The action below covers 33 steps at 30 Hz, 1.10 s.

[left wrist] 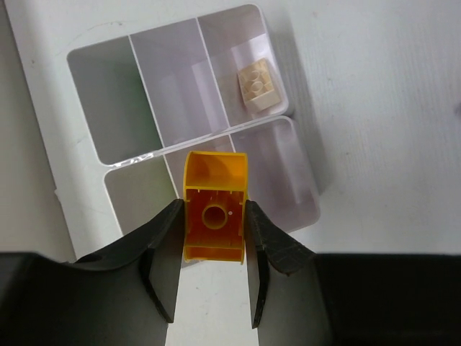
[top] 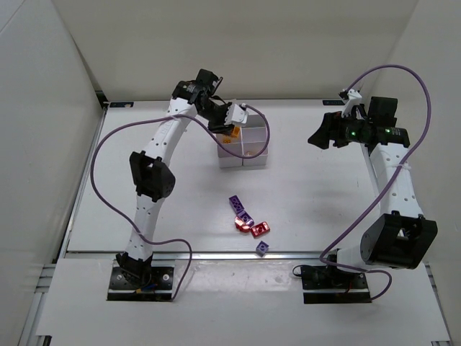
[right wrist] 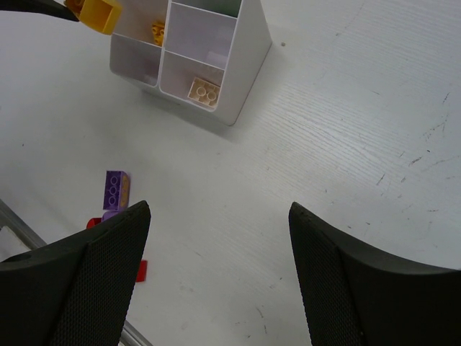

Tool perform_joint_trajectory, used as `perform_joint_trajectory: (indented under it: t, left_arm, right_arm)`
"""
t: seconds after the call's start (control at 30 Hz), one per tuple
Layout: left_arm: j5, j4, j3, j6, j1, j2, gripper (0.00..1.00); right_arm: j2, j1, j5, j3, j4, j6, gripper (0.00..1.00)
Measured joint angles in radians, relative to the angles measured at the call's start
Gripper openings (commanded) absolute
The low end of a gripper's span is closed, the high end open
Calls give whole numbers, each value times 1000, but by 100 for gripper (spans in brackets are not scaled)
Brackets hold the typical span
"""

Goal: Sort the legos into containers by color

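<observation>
I need to lower my left gripper toward the middle bin of the near row (top: 227,140) (left wrist: 207,146) and let go of the orange lego there, because another orange lego is already inside.
My left gripper (left wrist: 215,209) is shut on an orange lego (left wrist: 215,216), hollow underside toward the camera, held above the middle bin of the near row of the white containers (left wrist: 144,86). From above, that gripper (top: 232,126) hovers over the left part of the containers (top: 241,160) and hides part of them. A tan lego (left wrist: 261,85) lies in a corner bin, and another orange lego (right wrist: 158,30) rests in a neighbouring bin. My right gripper (right wrist: 220,213) is open and holds nothing, raised over bare table to the right of the containers (right wrist: 245,65).
Loose legos lie in a cluster in front of the containers: purple ones (top: 236,203) (top: 245,215), red ones (top: 243,225) (top: 259,229) and a small purple one (top: 263,248) near the table's front edge. White walls enclose the table on three sides.
</observation>
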Motion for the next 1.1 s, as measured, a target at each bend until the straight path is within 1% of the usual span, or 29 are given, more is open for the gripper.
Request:
perform_joint_trajectory:
  t: [0.17,0.43,0.63,0.67,0.77,0.9,1.1]
  left_arm:
    - [-21,1,52,-3,2,41,31]
    - [-49,-1,54,-5,6,108,32]
    - [-61,0,54,-5,9,119,34]
    - [-62,0,54,-5,11,120,36]
    - [-64,0,54,-11,12,120,38]
    - [-72,7,54,-27,13,120,37]
    - [-95,37,54,-53,14,121,38]
  right_arm:
    - [0,0,0,0,0,-1,81]
    - [7,0,6,0,0,-6,81]
    - [11,0,7,0,0,-6,81]
    - [13,0,7,1,0,-6,81]
    - [23,0,7,1,0,-6,82]
    - [29,0,8,1,0,-6,82]
    - [31,0,10,1,0,-7,82]
